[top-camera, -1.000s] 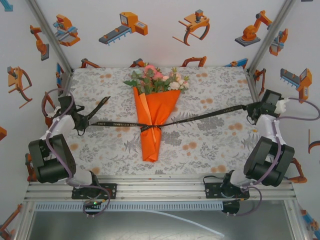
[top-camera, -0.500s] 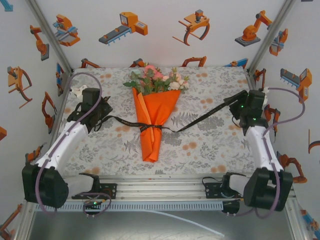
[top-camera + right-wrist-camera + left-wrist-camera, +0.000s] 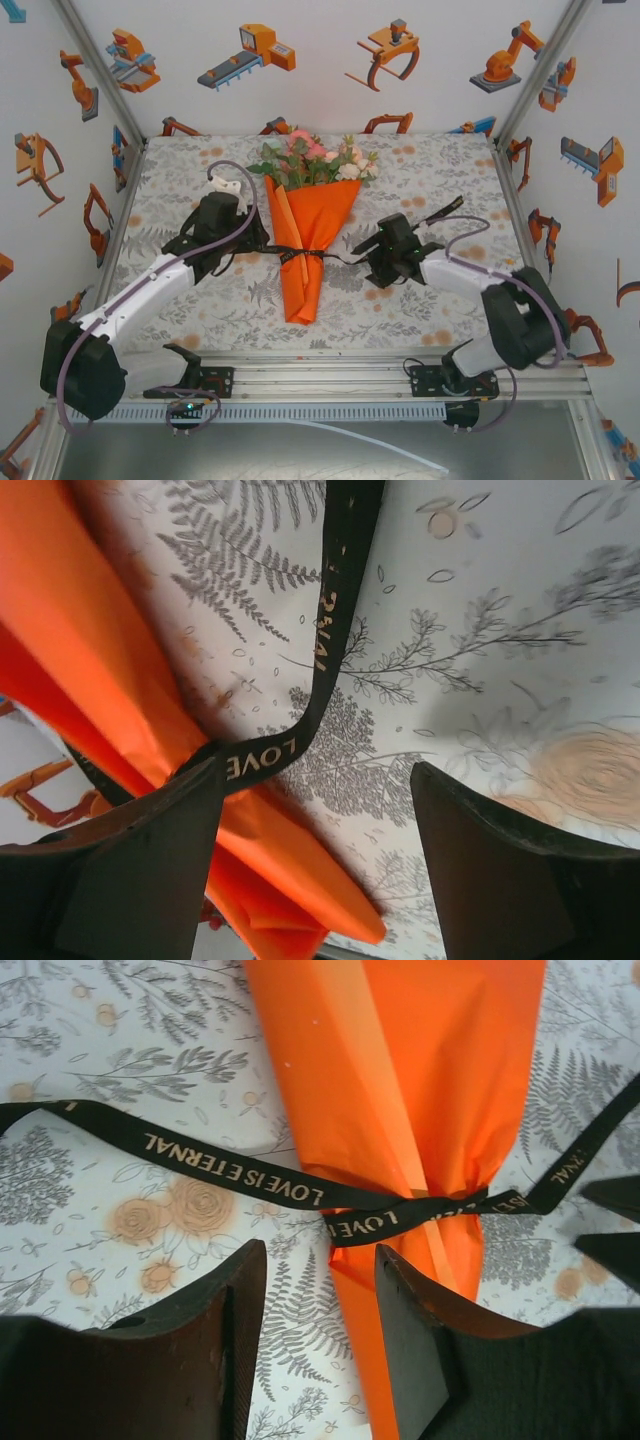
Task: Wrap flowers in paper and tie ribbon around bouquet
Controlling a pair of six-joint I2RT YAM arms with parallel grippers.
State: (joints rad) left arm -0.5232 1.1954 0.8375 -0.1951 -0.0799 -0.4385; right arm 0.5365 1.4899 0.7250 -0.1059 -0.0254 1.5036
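Next, my right gripper moves open toward the bouquet and closes on the black ribbon's bend [image 3: 350, 262] beside the tie, because the ribbon there runs clear of the orange paper [image 3: 305, 225].
The bouquet lies in the middle of the table: flowers [image 3: 312, 160] at the far end, orange paper [image 3: 305, 225] wrapped into a cone pointing toward me. The black ribbon [image 3: 300, 254] circles the cone's waist, and its right tail runs up to the right. My left gripper [image 3: 262, 240] hovers just left of the tie, open and holding nothing. My right gripper [image 3: 362, 260] is just right of it, also open and holding nothing. In the left wrist view the ribbon [image 3: 230, 1170] crosses the paper [image 3: 420, 1090] above the open gripper [image 3: 320, 1260]. In the right wrist view the ribbon [image 3: 330, 620] meets the paper [image 3: 100, 680] near the open gripper [image 3: 315, 775].
The patterned tablecloth [image 3: 430, 300] has free room to both sides of the bouquet. An aluminium rail [image 3: 320, 378] carries the arm bases at the near edge. Slanted frame posts [image 3: 100, 70] and printed walls close the back and sides.
Both arms have swung in from the table's sides to the bouquet's waist. Both grippers opened and let go of the ribbon ends, which now lie slack.
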